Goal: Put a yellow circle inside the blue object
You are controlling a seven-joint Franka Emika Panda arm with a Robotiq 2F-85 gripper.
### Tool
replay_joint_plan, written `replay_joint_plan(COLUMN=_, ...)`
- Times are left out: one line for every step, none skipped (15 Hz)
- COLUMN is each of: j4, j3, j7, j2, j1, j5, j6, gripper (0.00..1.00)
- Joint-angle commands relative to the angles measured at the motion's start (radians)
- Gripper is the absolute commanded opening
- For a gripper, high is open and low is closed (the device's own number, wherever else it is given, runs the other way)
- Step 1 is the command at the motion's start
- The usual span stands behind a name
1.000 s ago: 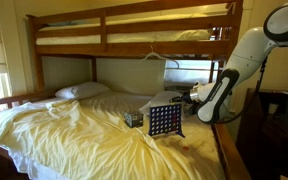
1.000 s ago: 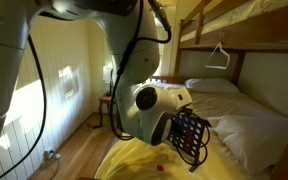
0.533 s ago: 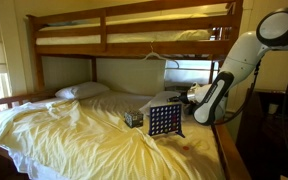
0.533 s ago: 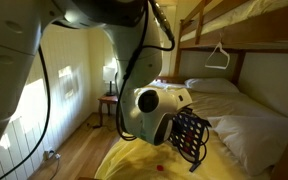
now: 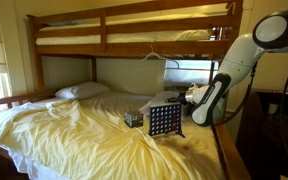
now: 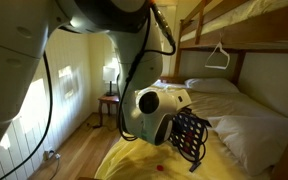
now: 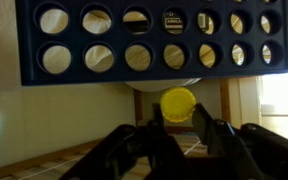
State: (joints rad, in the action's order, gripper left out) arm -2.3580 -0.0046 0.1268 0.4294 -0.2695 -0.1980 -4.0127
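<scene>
I should next lower the yellow circle in my gripper to the middle of the grid's top rim below and let go of it. The circle is still clear of that rim.
The blue object, an upright dark-blue grid with round holes, stands on the yellow bedsheet in both exterior views. In the wrist view it fills the top of the picture. My gripper is shut on a yellow circle, held by its edge between the two fingertips just beside the grid's rim. In an exterior view the gripper is at the grid's top edge. The white wrist hides the fingers in the other one.
A small dark patterned box sits next to the grid. A pillow lies at the head of the bed. The wooden upper bunk is overhead. A small red piece lies on the sheet.
The arm's upper links have shifted slightly; the gripper stays at the grid's top with the yellow circle in it.
</scene>
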Motion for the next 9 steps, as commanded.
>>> replay_joint_plan(j4=0.027, j3=-0.016, j7=0.009, j2=0.027, j1=0.020, j5=0.013, j6=-0.027, gripper=0.10)
replay_joint_plan(j4=0.030, j3=-0.017, j7=0.009, j2=0.030, j1=0.020, j5=0.014, j6=-0.028, gripper=0.10)
replay_joint_plan(j4=0.032, j3=-0.016, j7=0.011, j2=0.032, j1=0.019, j5=0.014, j6=-0.030, gripper=0.10)
replay_joint_plan(j4=0.033, j3=-0.016, j7=0.013, j2=0.034, j1=0.019, j5=0.015, j6=-0.035, gripper=0.10)
replay_joint_plan(j4=0.034, j3=-0.016, j7=0.013, j2=0.034, j1=0.019, j5=0.015, j6=-0.037, gripper=0.10)
replay_joint_plan(j4=0.036, j3=-0.017, j7=0.011, j2=0.036, j1=0.020, j5=0.017, j6=-0.037, gripper=0.10)
replay_joint_plan(j4=0.038, j3=-0.019, j7=0.008, j2=0.039, j1=0.022, j5=0.020, j6=-0.038, gripper=0.10)
replay_joint_plan(j4=0.040, j3=-0.019, j7=0.008, j2=0.041, j1=0.022, j5=0.022, j6=-0.038, gripper=0.10)
replay_joint_plan(j4=0.042, j3=-0.020, j7=0.007, j2=0.043, j1=0.023, j5=0.024, j6=-0.038, gripper=0.10)
